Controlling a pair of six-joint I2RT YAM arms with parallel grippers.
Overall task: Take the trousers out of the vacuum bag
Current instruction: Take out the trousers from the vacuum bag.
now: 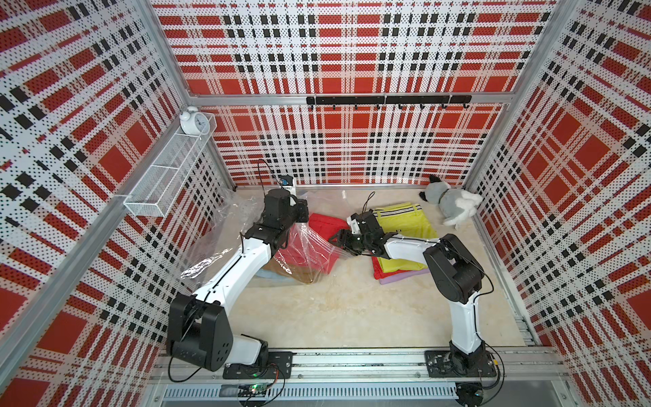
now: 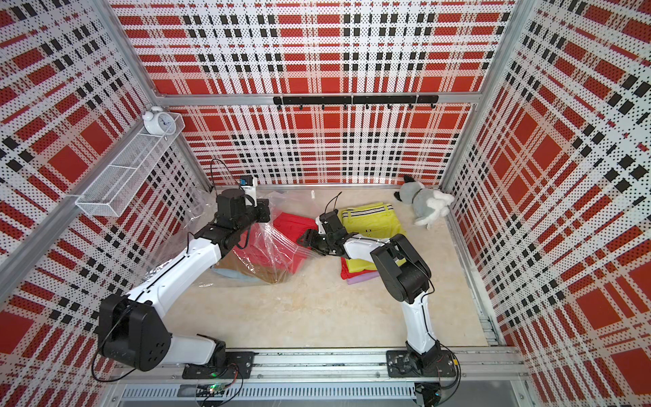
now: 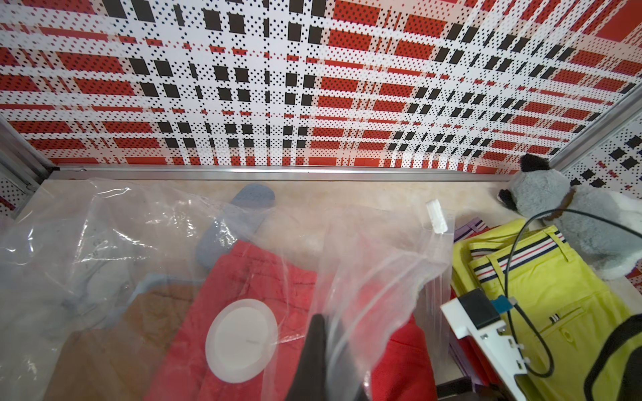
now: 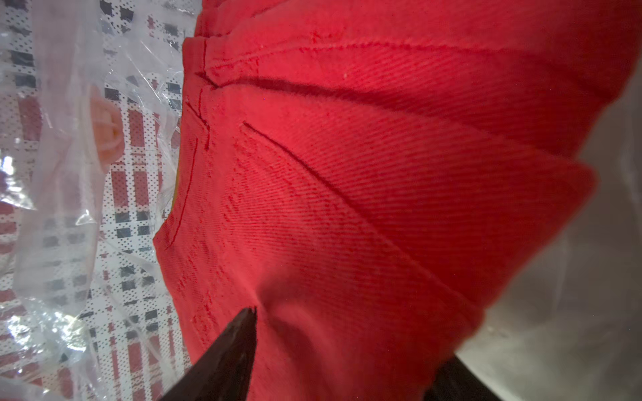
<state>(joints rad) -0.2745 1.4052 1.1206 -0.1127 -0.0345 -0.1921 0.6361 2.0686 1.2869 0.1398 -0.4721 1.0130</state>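
The red trousers' folded end (image 1: 327,246) (image 4: 351,327) is already between the open fingers of my right gripper, so that gripper should next move gently farther into the bag's opening and close on that cloth.
The vacuum bag (image 1: 310,246) lies crumpled at the left of the floor, its round white valve cap (image 3: 241,342) resting over red cloth. My left gripper (image 3: 324,323) is shut on the bag's clear film and holds it up. Red trousers (image 1: 326,225) poke out of the bag's mouth, with a mustard brown pair (image 3: 114,340) and a light blue pair (image 3: 243,208) deeper inside. My right gripper (image 1: 340,245) is at the mouth, its jaws wide apart with the red trousers (image 4: 347,173) between them. Outside the bag, a stack topped by yellow-green trousers (image 1: 405,215) lies under the right arm.
A grey-white plush toy (image 1: 451,204) lies in the back right corner, next to the stack. The bag's white slider clip (image 3: 436,215) sits on its far edge. A wire shelf with an alarm clock (image 1: 192,121) hangs on the left wall. A hook rail (image 1: 387,100) runs along the back wall.
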